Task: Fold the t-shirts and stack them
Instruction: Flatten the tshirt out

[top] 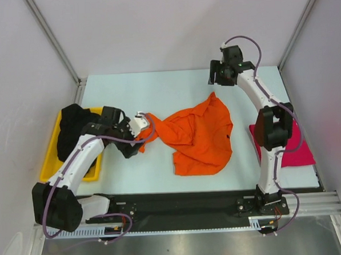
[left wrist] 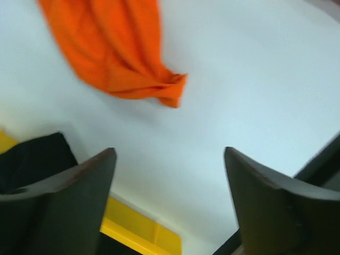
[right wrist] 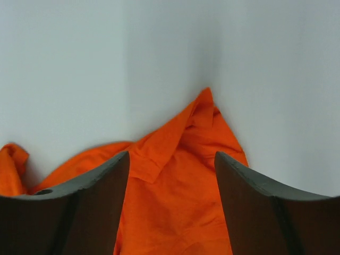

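The sleeve's far corner (top: 152, 116) sticks out free, outward of my left gripper and below it, so my left gripper will move outward next and lower its open fingers onto it.
The orange t-shirt (top: 199, 137) lies crumpled in the middle of the table, one sleeve stretched to the left. My left gripper (top: 130, 148) is open and empty beside that sleeve's end; the left wrist view shows the gripper (left wrist: 170, 159) above bare table, apart from the orange cloth (left wrist: 117, 48). My right gripper (top: 215, 78) is open and empty above the shirt's far tip; the right wrist view shows the gripper (right wrist: 171, 159) with orange cloth (right wrist: 175, 207) below it. The pink t-shirt (top: 302, 149) lies at the right, partly hidden by the right arm. The black t-shirt (top: 73, 129) sits bunched in the tray.
A yellow plastic tray (top: 50, 162) stands at the left edge and holds the black shirt; its corner shows in the left wrist view (left wrist: 141, 231). White walls with metal posts close in the back and sides. A black rail runs along the near edge.
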### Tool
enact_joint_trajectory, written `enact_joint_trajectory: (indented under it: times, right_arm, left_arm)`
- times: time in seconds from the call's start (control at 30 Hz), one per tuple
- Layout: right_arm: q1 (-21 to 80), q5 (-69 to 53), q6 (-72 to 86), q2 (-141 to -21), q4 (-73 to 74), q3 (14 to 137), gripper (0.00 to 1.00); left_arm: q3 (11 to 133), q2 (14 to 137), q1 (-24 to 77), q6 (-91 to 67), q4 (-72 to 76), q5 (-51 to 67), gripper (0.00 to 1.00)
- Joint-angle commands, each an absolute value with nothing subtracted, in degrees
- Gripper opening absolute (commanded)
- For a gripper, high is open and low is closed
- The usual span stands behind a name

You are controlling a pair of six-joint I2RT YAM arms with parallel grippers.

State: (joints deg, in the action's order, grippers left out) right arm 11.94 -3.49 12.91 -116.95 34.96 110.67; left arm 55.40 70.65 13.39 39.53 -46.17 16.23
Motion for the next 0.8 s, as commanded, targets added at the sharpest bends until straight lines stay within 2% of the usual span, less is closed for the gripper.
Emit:
enact_joint_trajectory:
  times: [0.0,0.07,0.2,0.23,0.33,0.4,0.57,0.77]
  right_arm:
    - [12.5,-0.1,14.2,-117.6,40.2,122.0,0.72]
    - [12.7,2.5,12.6,-116.9,43.9,122.5,0.74]
    - [14.4,10.5,11.6,-105.5,46.0,108.8,0.73]
    - [15.0,11.2,11.8,-102.7,45.4,99.3,0.73]
    - [17.6,12.0,16.0,-90.7,43.8,82.7,0.72]
    - [18.7,10.7,18.8,-83.1,43.9,75.7,0.71]
    - [25.6,10.3,30.4,-73.2,46.6,58.2,0.72]
    - [27.6,4.1,37.7,-67.9,41.5,44.5,0.75]
  left_arm:
    - [56.2,67.4,15.3,46.2,-51.1,24.6,0.94]
    - [58.1,66.9,15.3,44.6,-50.8,25.1,0.95]
    - [60.3,69.1,15.3,35.1,-39.8,17.1,0.95]
    - [61.4,70.5,15.2,32.9,-37.5,12.2,0.91]
    - [66.8,81.6,15.2,25.6,-32.0,5.2,0.75]
    - [72.1,86.6,15.2,24.5,-31.3,3.4,0.66]
    - [84.5,104.0,15.3,24.5,-34.4,4.0,0.65]
    - [91.0,112.8,15.4,25.5,-38.3,8.3,0.73]
